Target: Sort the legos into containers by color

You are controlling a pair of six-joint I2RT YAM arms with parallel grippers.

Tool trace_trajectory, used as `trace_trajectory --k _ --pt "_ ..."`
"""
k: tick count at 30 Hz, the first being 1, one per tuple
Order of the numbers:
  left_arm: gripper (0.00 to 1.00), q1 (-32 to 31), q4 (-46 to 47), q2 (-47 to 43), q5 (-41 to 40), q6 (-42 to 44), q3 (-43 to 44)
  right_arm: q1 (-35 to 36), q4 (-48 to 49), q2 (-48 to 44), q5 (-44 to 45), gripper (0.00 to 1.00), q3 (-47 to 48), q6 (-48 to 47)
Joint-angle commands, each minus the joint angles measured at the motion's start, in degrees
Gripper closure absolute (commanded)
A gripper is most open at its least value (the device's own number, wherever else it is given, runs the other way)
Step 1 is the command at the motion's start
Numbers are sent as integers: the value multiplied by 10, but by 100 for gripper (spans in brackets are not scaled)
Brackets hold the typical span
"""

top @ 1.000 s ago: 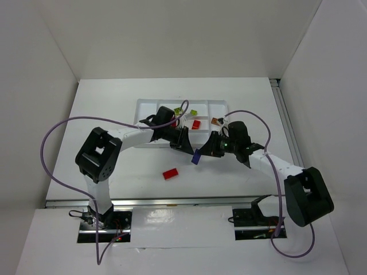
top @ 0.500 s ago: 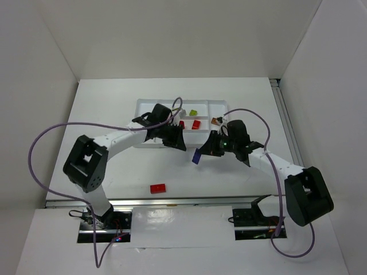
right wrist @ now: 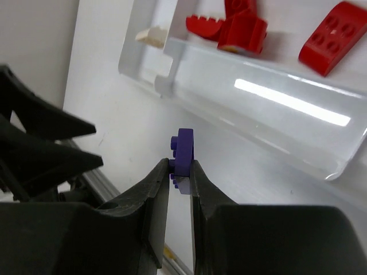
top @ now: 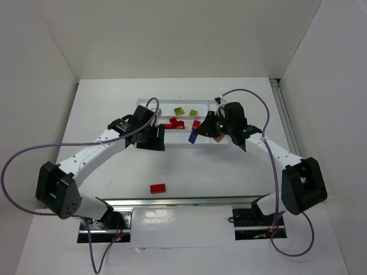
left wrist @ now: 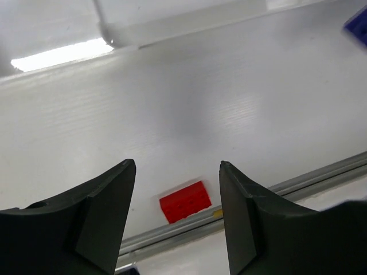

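The right gripper turns and lowers the blue-purple lego [right wrist: 183,156] into the tray's near section next.
The white tray [top: 204,103] lies at the table's far middle. Red legos [top: 172,122] and another red one [top: 196,123] lie in its middle sections, with lime green legos [top: 179,110] behind them. My right gripper [top: 195,136] is shut on a blue-purple lego [right wrist: 183,156], hanging just over the tray's near wall [right wrist: 258,80]. The left gripper [top: 159,137] stands open and empty at the tray's near left edge. Between its fingers, far off on the table, shows a loose red lego [left wrist: 184,201], which lies near the front edge [top: 157,188]. A tan lego [right wrist: 152,36] lies in the tray's end section.
An orange-brown brick [top: 218,138] peeks out under the right wrist. A metal rail [top: 183,200] runs along the table's front edge. White walls close the table on the left, back and right.
My left gripper has opened and drawn back to the left. The right gripper has carried the blue-purple lego up to the tray.
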Motion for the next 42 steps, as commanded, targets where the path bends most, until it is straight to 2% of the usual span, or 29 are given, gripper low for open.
trace_trajectory --k 1,7,8,13,17,20,23,24,27,28,31,32,36,42 --pt "29 3 -77 -15 -57 -23 -22 3 11 35 58 100 55 3" --pt "28 -27 -115 -42 -106 -107 -73 35 65 66 185 100 34 97" --pt "28 -27 -115 -51 -111 -122 -79 41 98 60 227 100 21 123" --pt "28 -32 -96 -84 -107 -128 -102 70 238 31 306 100 -83 185" --pt "29 -47 -81 -84 -58 -84 -108 87 255 40 344 100 -97 203" --pt "29 -71 -65 -73 -30 -84 -130 92 260 66 356 100 -91 203" --pt "24 -91 -47 -73 -25 -100 -152 92 274 83 356 99 -86 203" --pt "11 -98 -47 -67 -25 -106 -152 92 269 95 350 96 -76 203" --pt "0 -98 -47 -53 -37 -106 -152 92 255 114 344 80 -58 203" --pt "0 -103 -47 -53 -37 -111 -152 92 255 114 344 69 -53 198" --pt "0 -108 -47 -38 -43 -111 -152 97 249 109 344 48 -53 193" --pt "0 -109 -47 -32 -43 -111 -152 97 238 101 352 37 -53 186" --pt "0 -126 -36 -19 -35 -116 -152 103 211 77 374 23 -47 167" --pt "1 -152 -25 -2 -50 -136 -167 103 172 15 402 22 -53 149"
